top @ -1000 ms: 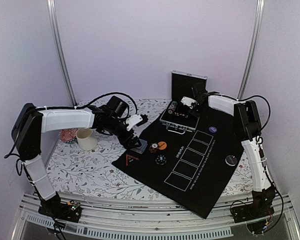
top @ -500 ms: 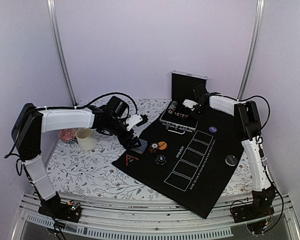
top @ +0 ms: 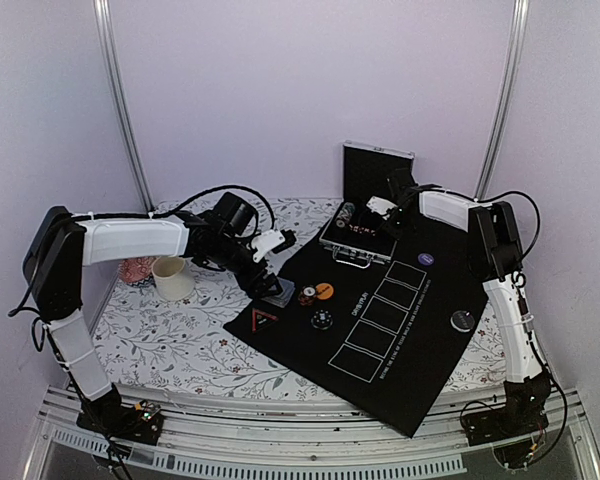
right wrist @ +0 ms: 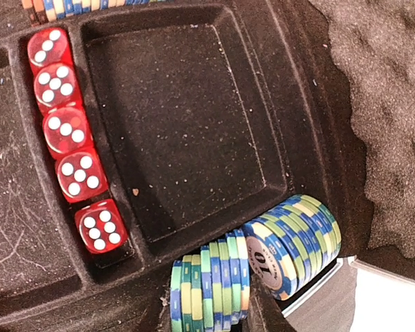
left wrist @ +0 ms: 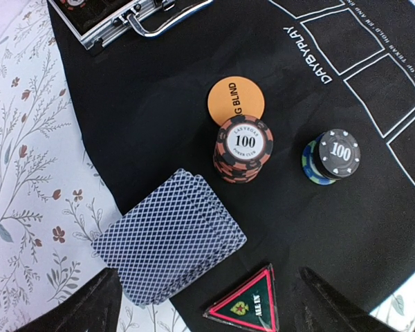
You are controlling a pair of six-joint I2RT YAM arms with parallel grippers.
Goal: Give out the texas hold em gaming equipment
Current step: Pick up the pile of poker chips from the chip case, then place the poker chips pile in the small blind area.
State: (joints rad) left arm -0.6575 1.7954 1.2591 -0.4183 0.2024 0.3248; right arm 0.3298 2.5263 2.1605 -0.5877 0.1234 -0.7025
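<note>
My right gripper is at the case (top: pixel 360 238) and should next move up from it, then back and down to the black mat beside the purple-blue disc to release the chips, since the mat is bare there.
My left gripper (left wrist: pixel 207 312) is open, hovering just above the mat with a fanned deck of blue-backed cards (left wrist: pixel 167 238) ahead of its fingers (left wrist: pixel 83 308). Past the deck lie an orange "BIG BLIND" disc (left wrist: pixel 234 102), an orange-black 100 chip stack (left wrist: pixel 244 146) and a black 100 chip on blue-green chips (left wrist: pixel 332 158). From above, the left gripper (top: pixel 273 278) is over the cards (top: pixel 280 293). My right gripper (right wrist: pixel 209 318) is inside the open case (top: pixel 360 238), jaws narrowed around a group of blue-green chips (right wrist: pixel 211 287); one finger (right wrist: pixel 266 311) is wedged between them and the tilted remaining chips (right wrist: pixel 294 242).
A triangular "ALL IN" marker (left wrist: pixel 249 312) lies on the mat below my left gripper. Red dice (right wrist: pixel 69 131) fill a case slot. A purple-blue disc (top: pixel 425 259) and a black disc (top: pixel 464 320) lie on the black mat (top: pixel 380 340). A cream cup (top: pixel 172 278) stands at the left.
My right gripper has shifted slightly right inside the case. The left arm and the things on the mat have not visibly moved.
</note>
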